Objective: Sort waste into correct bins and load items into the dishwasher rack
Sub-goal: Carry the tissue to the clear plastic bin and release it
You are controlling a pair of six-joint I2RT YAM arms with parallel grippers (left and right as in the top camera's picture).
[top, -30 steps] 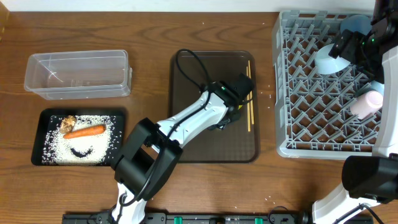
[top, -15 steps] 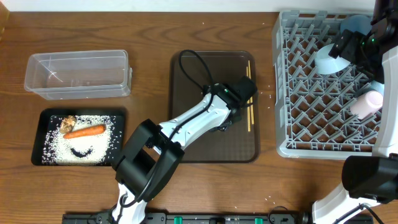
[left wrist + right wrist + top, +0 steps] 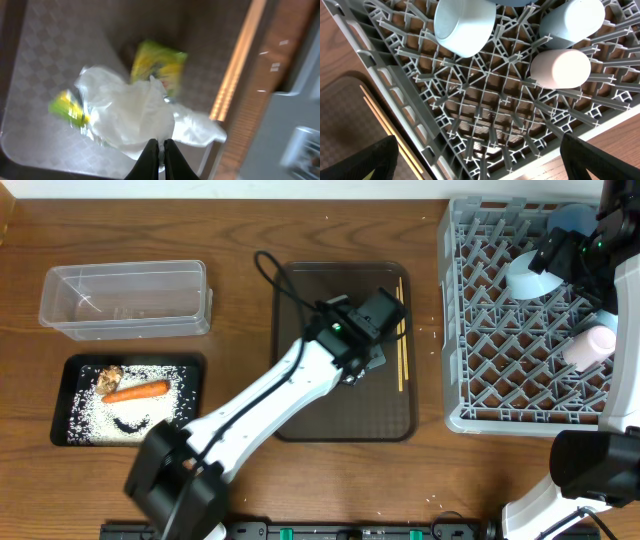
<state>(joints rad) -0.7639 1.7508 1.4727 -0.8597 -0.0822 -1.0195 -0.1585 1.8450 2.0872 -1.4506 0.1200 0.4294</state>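
Note:
My left gripper lifts the paper next, carries it to the left in the overhead view and releases it over the clear tub (image 3: pixel 140 300). That tub stands empty.
My left gripper (image 3: pixel 160 150) is shut, pinching a fold of the crumpled white paper (image 3: pixel 132 107) just above the brown serving tray (image 3: pixel 300 405). The green-yellow snack wrapper (image 3: pixel 161 62) hangs tangled with the paper. From overhead the left gripper (image 3: pixel 378 320) hides both. Thin wooden chopsticks (image 3: pixel 401 330) lie along the tray's right side. My right gripper (image 3: pixel 480 165) stands wide open over the dishwasher rack (image 3: pixel 470 415), which holds a pale blue bowl (image 3: pixel 465 25), a pale blue cup (image 3: pixel 572 20) and a whitish cup (image 3: pixel 560 67).
The clear tub (image 3: pixel 125 298) stands at the back left. In front of it the black tray (image 3: pixel 75 435) holds rice, the carrot (image 3: pixel 135 391) and a brown lump (image 3: pixel 110 374). A few rice grains dot the wood between tray and rack.
The left jaws closed on the paper. The left wrist then rose slightly and shifted towards the tray's back, and its arm swung left. The right arm has not moved.

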